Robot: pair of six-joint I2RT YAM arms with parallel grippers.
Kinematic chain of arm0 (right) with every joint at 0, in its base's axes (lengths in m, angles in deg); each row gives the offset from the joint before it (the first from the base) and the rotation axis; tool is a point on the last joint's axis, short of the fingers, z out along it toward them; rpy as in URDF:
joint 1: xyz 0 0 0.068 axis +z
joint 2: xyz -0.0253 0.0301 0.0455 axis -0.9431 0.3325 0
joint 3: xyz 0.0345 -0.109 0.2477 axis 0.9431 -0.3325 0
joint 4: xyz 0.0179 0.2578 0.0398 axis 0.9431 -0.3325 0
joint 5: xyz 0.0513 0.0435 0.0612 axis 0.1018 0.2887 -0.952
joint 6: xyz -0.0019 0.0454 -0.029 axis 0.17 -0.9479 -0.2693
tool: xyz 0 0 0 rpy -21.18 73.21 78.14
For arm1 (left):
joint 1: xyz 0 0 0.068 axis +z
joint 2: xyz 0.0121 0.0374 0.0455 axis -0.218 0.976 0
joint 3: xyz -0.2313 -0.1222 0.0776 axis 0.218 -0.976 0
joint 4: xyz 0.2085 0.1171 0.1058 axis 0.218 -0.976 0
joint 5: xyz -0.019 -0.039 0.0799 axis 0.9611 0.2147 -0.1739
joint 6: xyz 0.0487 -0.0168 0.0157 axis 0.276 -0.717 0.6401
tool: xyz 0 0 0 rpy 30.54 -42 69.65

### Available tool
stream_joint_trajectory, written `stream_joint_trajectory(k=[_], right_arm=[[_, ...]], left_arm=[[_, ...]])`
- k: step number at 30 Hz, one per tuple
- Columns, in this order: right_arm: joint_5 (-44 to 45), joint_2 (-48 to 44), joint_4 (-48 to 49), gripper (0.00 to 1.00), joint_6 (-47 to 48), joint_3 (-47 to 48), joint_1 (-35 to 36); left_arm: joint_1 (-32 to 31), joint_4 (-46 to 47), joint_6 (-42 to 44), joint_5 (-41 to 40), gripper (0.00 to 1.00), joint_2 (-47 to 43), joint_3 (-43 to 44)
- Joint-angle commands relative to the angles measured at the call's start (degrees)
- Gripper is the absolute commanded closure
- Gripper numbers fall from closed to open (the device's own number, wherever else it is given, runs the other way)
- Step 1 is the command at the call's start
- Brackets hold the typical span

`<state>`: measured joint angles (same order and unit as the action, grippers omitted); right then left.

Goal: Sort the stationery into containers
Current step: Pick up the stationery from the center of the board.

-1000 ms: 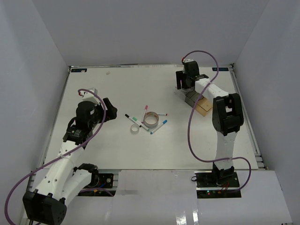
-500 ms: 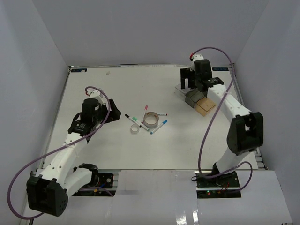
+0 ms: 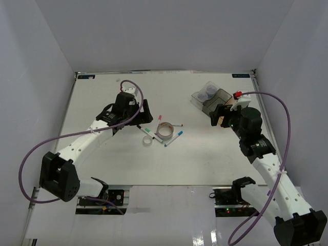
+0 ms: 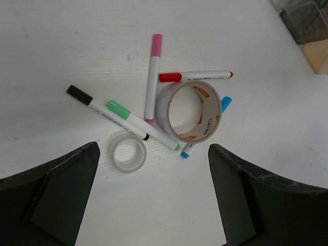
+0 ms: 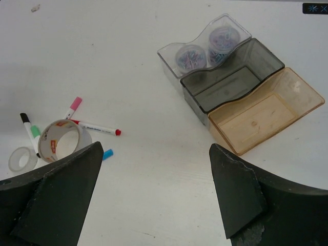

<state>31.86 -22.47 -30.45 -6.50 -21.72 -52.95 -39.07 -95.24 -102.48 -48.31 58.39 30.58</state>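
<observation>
My left gripper goes down next, to the right in the top view, onto the large tape roll's rim by the pink-capped marker [image 3: 158,130], since the roll's hole is open.
Several markers [image 4: 150,83] with pink, red, black, green and blue caps lie crossed around a large tape roll [image 4: 188,110] and a small tape roll [image 4: 127,150] mid-table; the pile also shows in the top view [image 3: 163,131]. Three joined bins stand at the back right. The clear bin [image 5: 202,48] holds two clear round tubs [image 5: 192,55] of purple and blue paper clips. The grey bin [image 5: 233,79] and the amber bin [image 5: 266,110] are empty. My left gripper [image 3: 145,113] is open and empty, just left of the pile. My right gripper [image 3: 219,116] is open and empty, over the near side of the bins.
White walls enclose the table on the left, back and right. The right arm's purple cable [image 3: 284,128] loops over the right side of the table. A small dark label [image 3: 87,77] sits at the back left corner.
My left arm has swung right and forward, up to the marker pile. My right arm has drawn back from above the bins towards the near side, uncovering the tubs in the clear bin.
</observation>
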Motion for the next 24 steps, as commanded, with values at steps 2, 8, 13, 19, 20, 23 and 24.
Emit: stream_joint_trajectory(k=[2,8,13,19,20,23,24], right_arm=[[-0.6,-5.2,4.3,0.10,-1.6,-4.7,-0.2],[-2.8,-7.8,4.2,0.10,-2.0,-9.5,-0.2],[-2.8,-9.1,4.3,0.10,-1.8,-11.3,-0.2],[-2.1,-10.3,4.8,0.10,-1.4,-12.4,-0.3],[-2.0,-10.3,5.0,0.09,-1.4,-12.6,-0.3],[-1.9,-10.5,5.1,0.09,-1.5,-12.9,-0.3],[-1.9,-10.6,5.1,0.09,-1.4,-12.9,-0.3]], left_arm=[[-5.9,-3.9,-2.6,-7.3,0.02,6.6,5.9],[-11.2,-5.4,-4.6,-11.2,0.09,16.4,10.5],[-13.3,-7.4,-5.3,-14.0,0.19,21.5,14.3],[-13.9,-8.4,-5.7,-14.2,0.30,26.5,17.6],[-13.9,-8.6,-5.9,-14.3,0.32,27.0,18.0],[-13.9,-9.2,-5.8,-14.8,0.35,28.9,19.3],[-13.9,-9.3,-5.8,-14.9,0.36,29.6,19.9]])
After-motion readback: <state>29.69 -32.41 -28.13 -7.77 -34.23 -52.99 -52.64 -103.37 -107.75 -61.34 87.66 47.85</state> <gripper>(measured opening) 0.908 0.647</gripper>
